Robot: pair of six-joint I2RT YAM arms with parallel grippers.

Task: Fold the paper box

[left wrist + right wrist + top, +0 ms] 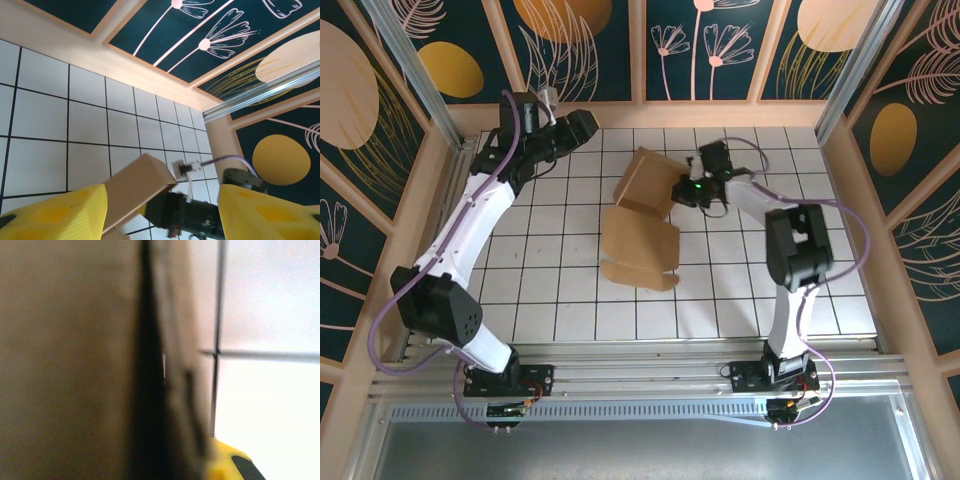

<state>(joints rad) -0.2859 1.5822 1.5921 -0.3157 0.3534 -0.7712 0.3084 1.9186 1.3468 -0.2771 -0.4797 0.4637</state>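
Note:
The right gripper pulls the raised panel's held edge back toward my base next, then releases it, since the box's flat near part points at me.
The paper box is brown cardboard in the middle of the tiled table. Its far panel is tilted up, and its near part lies flat with rounded flaps at the front. My right gripper is shut on the raised panel's right edge. In the right wrist view the blurred cardboard presses against one yellow finger. My left gripper hovers apart from the box at the far left, open, with nothing between its yellow fingers. Beyond them I see the raised panel.
The white tiled table is fenced by low wooden walls and patterned panels. The right arm's black wrist sits behind the raised cardboard in the left wrist view. Bare tiles lie left and right of the box.

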